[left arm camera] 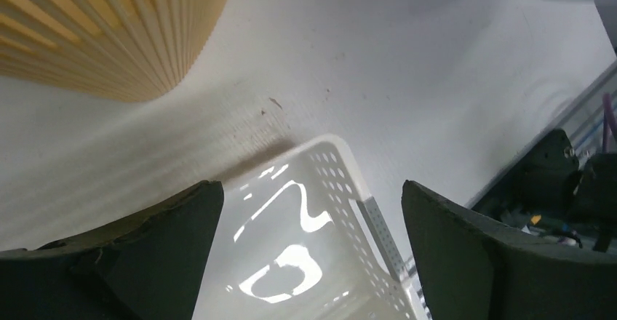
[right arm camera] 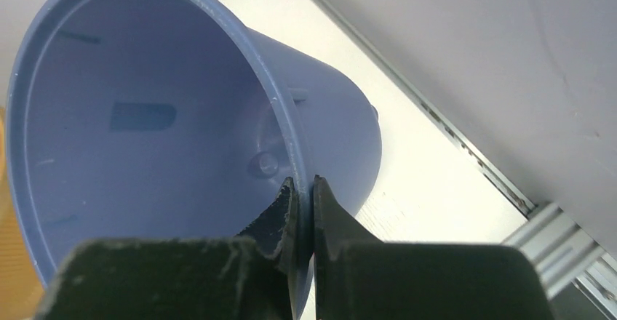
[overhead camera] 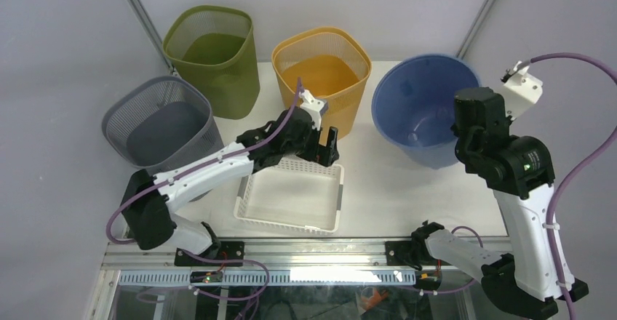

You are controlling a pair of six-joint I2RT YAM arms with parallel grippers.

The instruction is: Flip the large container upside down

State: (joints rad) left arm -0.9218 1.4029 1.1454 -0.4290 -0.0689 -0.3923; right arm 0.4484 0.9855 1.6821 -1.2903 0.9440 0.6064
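Next, my right gripper will lower the container and release it on the clear tabletop by the basket, below the gripper and to its left in the top view.
The large blue container (overhead camera: 415,109) is held up over the back right of the table, tipped so its mouth faces up and toward the left. My right gripper (right arm camera: 304,189) is shut on the near right side of its rim (right arm camera: 287,127), one finger inside the wall and one outside. In the top view the right gripper (overhead camera: 463,132) is mostly hidden under its own wrist. My left gripper (overhead camera: 329,145) hangs open over the far right corner of the white perforated basket (overhead camera: 288,225), with nothing between its fingers (left arm camera: 167,240).
Three mesh bins stand along the back and left: orange (overhead camera: 320,73), green (overhead camera: 215,51) and grey (overhead camera: 156,120). The orange bin (left arm camera: 109,29) is close behind my left gripper. The white basket rim (left arm camera: 364,189) lies below it. A metal rail (overhead camera: 291,251) runs along the near edge.
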